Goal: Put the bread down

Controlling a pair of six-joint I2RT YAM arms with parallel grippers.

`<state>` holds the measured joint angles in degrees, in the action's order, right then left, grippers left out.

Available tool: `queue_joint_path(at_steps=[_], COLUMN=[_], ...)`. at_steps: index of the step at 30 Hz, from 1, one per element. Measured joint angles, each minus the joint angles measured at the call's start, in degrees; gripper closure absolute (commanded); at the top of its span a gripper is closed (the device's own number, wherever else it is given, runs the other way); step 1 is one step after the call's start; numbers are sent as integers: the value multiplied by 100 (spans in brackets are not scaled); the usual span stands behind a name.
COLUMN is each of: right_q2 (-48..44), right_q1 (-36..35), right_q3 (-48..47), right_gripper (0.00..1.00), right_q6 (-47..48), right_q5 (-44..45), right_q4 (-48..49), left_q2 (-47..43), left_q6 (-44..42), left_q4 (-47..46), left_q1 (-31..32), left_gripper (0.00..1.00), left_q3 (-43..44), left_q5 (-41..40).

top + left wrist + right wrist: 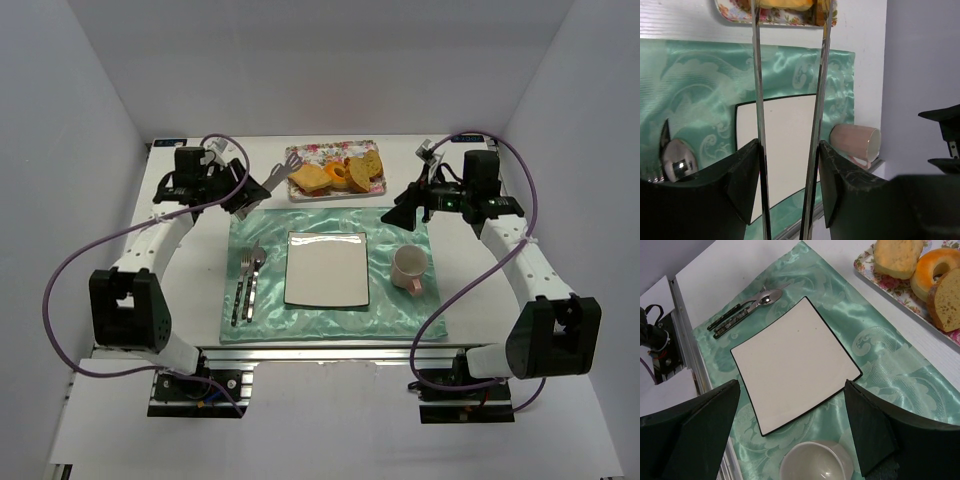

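I will move my left gripper down and to its right in the top view until the spread tongs straddle the yellow bread, because the bread is below my gripper and on that side.
The bread (337,175) lies on a flowered tray (300,152) at the back: a yellow piece (900,255), an orange-centred bun (935,265) and a brown slice (947,300). My left gripper (245,197) holds metal tongs (275,180). Their two arms (759,100) run between the jaws of the left gripper (788,175) toward the tray (770,19). The tips stand apart on either side of the yellow bread (785,4); I cannot tell if they touch it. My right gripper (405,212) hangs open and empty over the mat.
A white square plate (327,268) sits mid-mat on the green cloth (400,320). A pink cup (408,268) stands right of it, under the right gripper (792,425). A fork, spoon and knife (246,285) lie left of the plate. White walls enclose the table.
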<state>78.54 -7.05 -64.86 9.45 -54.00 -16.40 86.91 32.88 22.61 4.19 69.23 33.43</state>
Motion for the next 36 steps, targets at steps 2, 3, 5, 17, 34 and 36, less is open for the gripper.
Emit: queue_joint_path(at_steps=[2,3,5,17,34,36], right_q2=[-74,-111,-170,-212,-212,-212], right_q1=[22,37,70,149,256,256], right_q3=[46,76,131,210,249,273], right_gripper=[11,11,11,11,11,11], right_q6=[-2,-2,-4,-50,-109,-114], right_q5=[-9,-11,-15,-20,-22,-24], right_q4=[11,26,39,155,166,168], left_q2=[223,321,472,1311,2100,2140], left_q6=[153,214,310,907,1364,1421], left_q4=[0,33,98,997,754,651], left_q1=[98,133,201,367,393,393], left_gripper=[43,42,42,42,42,43], left_q3=[164,262,444,1473,1495,1488], left_q5=[35,31,-4,-389,-245,-199])
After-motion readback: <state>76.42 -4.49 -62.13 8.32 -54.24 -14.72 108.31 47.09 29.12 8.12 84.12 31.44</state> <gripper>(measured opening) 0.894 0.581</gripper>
